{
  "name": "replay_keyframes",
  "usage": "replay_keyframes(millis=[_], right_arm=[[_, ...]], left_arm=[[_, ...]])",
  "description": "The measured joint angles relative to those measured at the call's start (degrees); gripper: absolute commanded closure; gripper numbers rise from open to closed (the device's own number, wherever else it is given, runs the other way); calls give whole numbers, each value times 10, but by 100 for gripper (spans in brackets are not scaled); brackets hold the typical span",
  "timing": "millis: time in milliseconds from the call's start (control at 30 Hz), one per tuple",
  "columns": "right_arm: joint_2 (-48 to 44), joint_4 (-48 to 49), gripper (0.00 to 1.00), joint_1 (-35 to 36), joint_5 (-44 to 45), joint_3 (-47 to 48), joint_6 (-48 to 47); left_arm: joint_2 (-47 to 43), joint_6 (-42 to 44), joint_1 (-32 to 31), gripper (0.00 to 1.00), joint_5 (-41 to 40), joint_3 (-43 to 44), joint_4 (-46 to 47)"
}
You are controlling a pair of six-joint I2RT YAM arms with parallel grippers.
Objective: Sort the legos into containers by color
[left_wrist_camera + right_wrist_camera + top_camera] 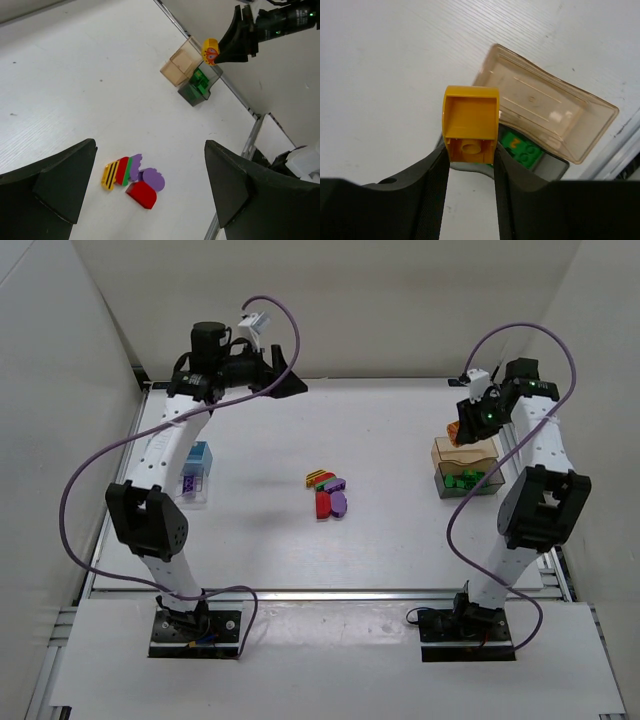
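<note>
I need to move my right gripper down next, toward the inside of the empty tan container [465,450], so it can let go of the yellow block [470,120].
A cluster of legos [328,492] lies mid-table: a yellow-striped, red, green and purple piece [119,172], a red block [141,194] and a purple block [154,179]. My right gripper [470,152] is shut on a yellow block [470,120] and holds it in the air above the tan container [545,107], next to the dark-clear container holding green blocks [522,150]. In the top view the right gripper [468,425] is over the tan container [465,450]. My left gripper [285,383] is open and empty, raised at the back left.
A blue container [200,453] and a clear container [192,483] with a purple block inside stand at the left under the left arm. The dark-clear container [465,481] sits near the right table edge. White walls enclose the table.
</note>
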Motion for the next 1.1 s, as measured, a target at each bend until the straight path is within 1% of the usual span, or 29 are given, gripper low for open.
replay_keyframes(millis=[67, 233, 367, 433, 500, 600, 700, 733, 833, 933, 1033, 1100], right_arm=[[26, 13, 100, 0, 40, 0, -13], [86, 37, 100, 3, 102, 3, -36], [115, 53, 100, 6, 129, 4, -50], [126, 61, 98, 7, 139, 5, -55], [134, 64, 94, 9, 146, 10, -60], [143, 72, 84, 13, 154, 16, -66], [149, 79, 65, 15, 161, 17, -67], [150, 81, 53, 16, 163, 17, -66], [150, 96, 41, 18, 166, 17, -61], [148, 110, 37, 23, 168, 13, -53], [138, 115, 37, 28, 169, 3, -47], [127, 117, 37, 31, 169, 0, -42]], left_arm=[[-12, 21, 13, 1, 2, 0, -18], [-11, 56, 35, 1, -4, 0, -60], [-10, 78, 34, 1, -16, 0, -82], [-10, 87, 34, 1, -21, 0, -90], [-8, 94, 33, 1, -24, 0, -100], [-1, 99, 33, 1, -31, 1, -114], [10, 100, 33, 1, -35, 5, -128], [13, 102, 32, 1, -37, 5, -134], [21, 121, 28, 1, -52, 12, -158], [24, 142, 18, 1, -58, 16, -174], [25, 163, 11, 1, -56, 15, -187], [25, 184, 7, 8, -50, 13, -194]])
